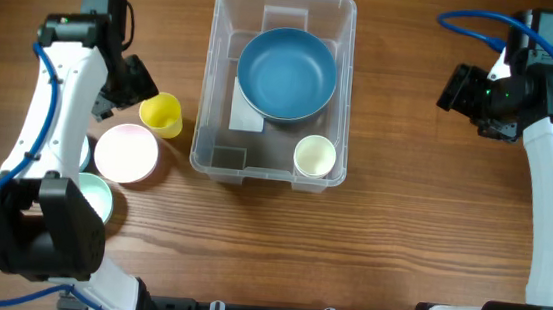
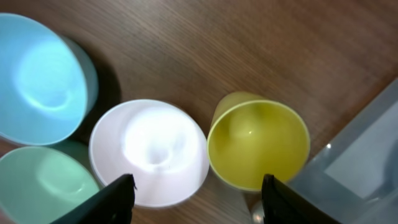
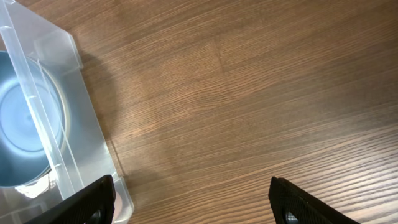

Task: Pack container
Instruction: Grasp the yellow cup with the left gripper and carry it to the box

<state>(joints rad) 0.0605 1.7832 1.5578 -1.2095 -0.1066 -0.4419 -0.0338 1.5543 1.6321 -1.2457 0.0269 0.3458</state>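
Note:
I will move my left gripper toward the yellow cup, then down onto the cup's rim [image 1: 147,124] [image 2: 211,157] beside the white bowl, since that rim is still below its open fingers.
The clear plastic container [image 1: 208,159] stands at the table's middle. It holds a dark blue bowl [image 1: 287,73] and a cream cup [image 1: 314,156], with a white label [image 1: 245,115] on its base. A yellow cup [image 1: 163,113] stands just left of it, also in the left wrist view [image 2: 258,144]. My left gripper [image 2: 196,202] is open and empty, just left of the yellow cup, above the cup and a white bowl [image 2: 149,152]. My right gripper [image 3: 193,205] is open and empty over bare table, right of the container [image 3: 74,124].
Left of the container are a pinkish-white bowl [image 1: 126,152], a mint green bowl [image 1: 97,200] and a light blue bowl [image 2: 40,78], close together. Both arms' bases stand at the table's front corners.

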